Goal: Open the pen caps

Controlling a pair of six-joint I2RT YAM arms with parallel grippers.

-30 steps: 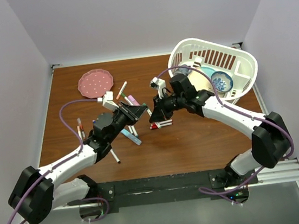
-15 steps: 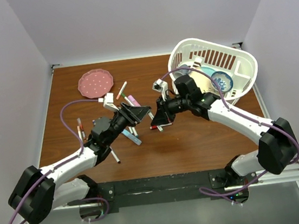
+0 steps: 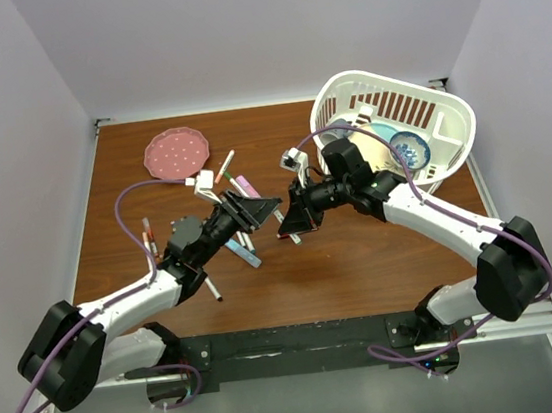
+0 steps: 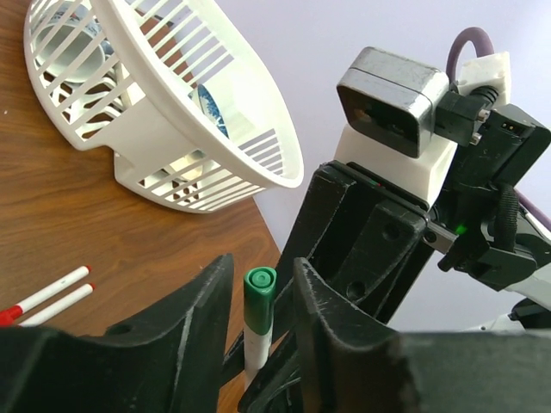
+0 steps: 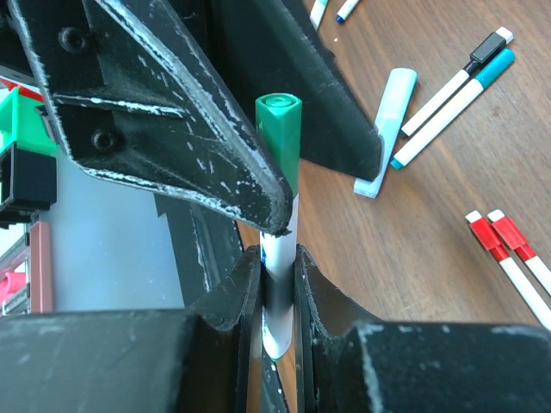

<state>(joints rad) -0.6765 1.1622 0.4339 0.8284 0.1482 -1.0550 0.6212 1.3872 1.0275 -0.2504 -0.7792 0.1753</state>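
Observation:
The clear wood by the basket is below the robot's right gripper and to its right in the top view, so the gripper will next carry the marker's body across and down to release it.
My right gripper (image 5: pixel 277 258) is shut on the white barrel of a marker (image 5: pixel 280 232) and holds it above the table. The marker's green cap (image 5: pixel 280 129) points at my left gripper. My left gripper (image 4: pixel 263 271) is open, and its two fingers stand on either side of the green cap (image 4: pixel 259 297) with a thin gap on each side. In the top view the two grippers meet nose to nose at mid-table, left (image 3: pixel 262 208) and right (image 3: pixel 292 217). Two red-capped markers (image 5: pixel 508 249) lie on the wood below.
A white slatted basket (image 3: pixel 381 78) holding bowls stands at the back right. A pink plate (image 3: pixel 176 152) sits at the back left. Several loose pens (image 3: pixel 247 253) lie under and behind my left arm. A light blue highlighter (image 5: pixel 387 129) and a black-capped marker (image 5: pixel 456 82) lie nearby.
My left gripper has moved right and my right gripper has come a little right with the marker. The green cap now sits between my left fingers.

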